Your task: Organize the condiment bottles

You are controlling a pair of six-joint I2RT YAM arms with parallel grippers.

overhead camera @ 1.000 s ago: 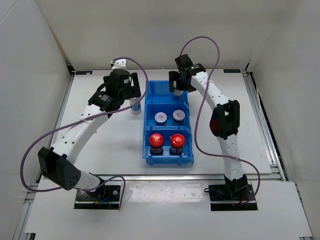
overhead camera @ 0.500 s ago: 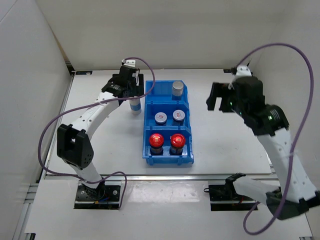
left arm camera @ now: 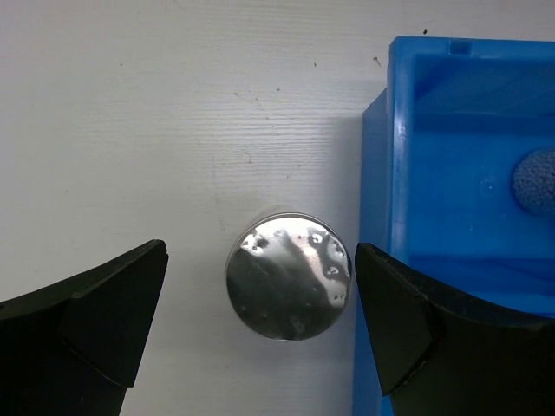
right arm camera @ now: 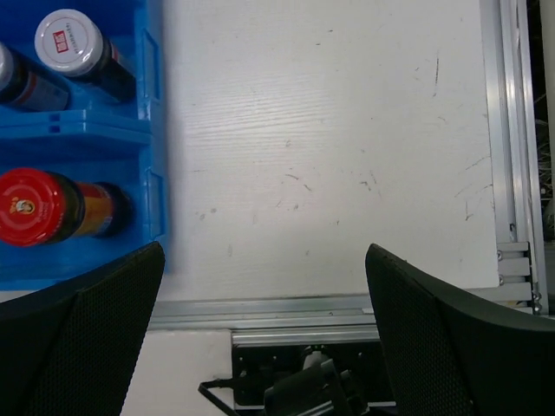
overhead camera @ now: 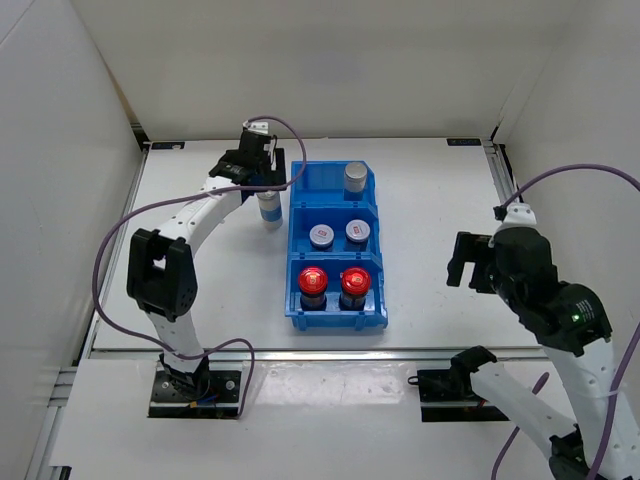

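Note:
The left gripper moves down next, edging toward the bin [overhead camera: 292, 250], and closes around the shiny cap [overhead camera: 267, 195], since it sits below, nearer the finger by the bin.
A blue bin [overhead camera: 292, 250] sits mid-table. Its near compartment holds two red-lidded jars [overhead camera: 313, 280] [overhead camera: 354, 281], the middle one two silver-lidded jars [overhead camera: 321, 236] [overhead camera: 358, 231], and the far one a silver-capped cylinder [overhead camera: 355, 178]. A second blue-and-white cylinder [overhead camera: 269, 211] stands upright on the table, just left of the bin. My left gripper [overhead camera: 262, 172] hovers open above it. In the left wrist view its shiny cap [left arm camera: 289, 277] lies between the fingers of the left gripper [left arm camera: 260, 290], apart from both. My right gripper [overhead camera: 470, 262] is open and empty, right of the bin.
The right wrist view shows the bin's right wall [right arm camera: 154, 130], two silver-lidded jars [right arm camera: 73, 42], one red-lidded jar [right arm camera: 35, 206] and the metal rail [right arm camera: 347, 308] at the table's near edge. White walls enclose the table on three sides.
My right arm drew back from the bin's far compartment to the near right, leaving a cylinder standing there. My left gripper shifted right, over the cylinder on the table.

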